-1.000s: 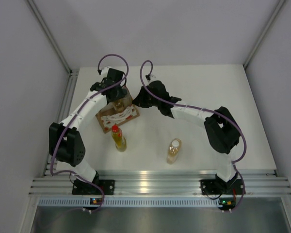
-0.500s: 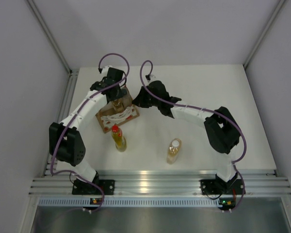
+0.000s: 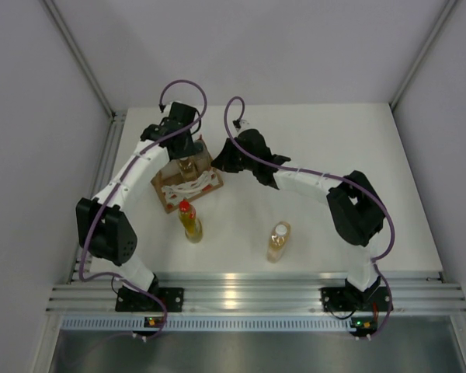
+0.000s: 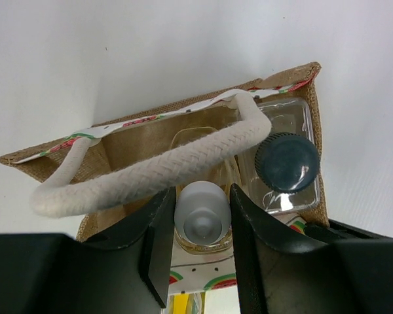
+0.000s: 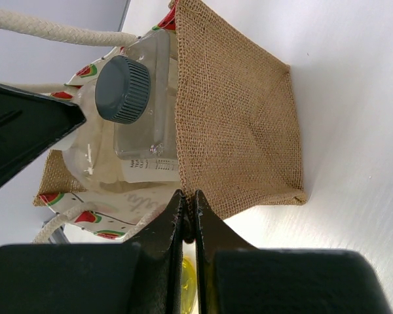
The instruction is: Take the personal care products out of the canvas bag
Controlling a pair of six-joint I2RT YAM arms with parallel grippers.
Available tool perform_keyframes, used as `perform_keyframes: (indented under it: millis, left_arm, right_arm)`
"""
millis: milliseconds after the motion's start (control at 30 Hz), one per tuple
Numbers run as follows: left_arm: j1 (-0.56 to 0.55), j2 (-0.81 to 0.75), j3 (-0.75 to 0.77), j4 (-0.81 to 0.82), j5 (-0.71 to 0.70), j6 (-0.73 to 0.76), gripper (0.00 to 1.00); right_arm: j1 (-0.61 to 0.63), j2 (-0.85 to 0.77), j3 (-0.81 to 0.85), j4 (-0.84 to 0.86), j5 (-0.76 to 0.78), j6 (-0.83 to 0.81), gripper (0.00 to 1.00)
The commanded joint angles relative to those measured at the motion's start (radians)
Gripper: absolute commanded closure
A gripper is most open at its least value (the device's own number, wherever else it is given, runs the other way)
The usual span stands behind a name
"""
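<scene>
The robot's left gripper needs to lift from the bag (image 3: 188,186), move back and go down to release, because the free tabletop between the standing bottles is back from it.
The canvas bag (image 3: 188,186) stands at the back left of the table, with its rope handle (image 4: 150,175) lying across the mouth. My left gripper (image 4: 201,196) reaches into the bag and is shut on the white cap of an amber bottle (image 4: 202,219). Beside that bottle in the bag stands a clear bottle (image 4: 288,163) with a dark grey cap (image 5: 123,89). My right gripper (image 5: 188,197) is shut on the bag's burlap rim (image 5: 203,183). Out on the table stand a yellow bottle with a red cap (image 3: 189,221) and another amber bottle with a white cap (image 3: 278,241).
The white table (image 3: 318,140) is walled at the left, back and right. An aluminium rail (image 3: 248,291) runs along its near edge. The right arm's elbow (image 3: 356,206) hangs over the table's right half.
My left gripper has closed on the white cap inside the bag, and the left arm has shifted slightly. The right gripper and the bottles on the table have not moved.
</scene>
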Motion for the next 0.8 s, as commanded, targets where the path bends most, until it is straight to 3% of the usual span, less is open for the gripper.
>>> perform_keyframes:
  millis: [0,767]
  left_arm:
    - [0.001,-0.093,0.114,0.013,-0.003,0.038,1.0]
    - [0.0,-0.379,0.36,-0.169,0.146,0.085,1.0]
  right_arm:
    - [0.004,-0.014,-0.003,0.013,-0.027,-0.004,1.0]
    - [0.004,-0.008,0.006,0.013,-0.026,0.002,1.0]
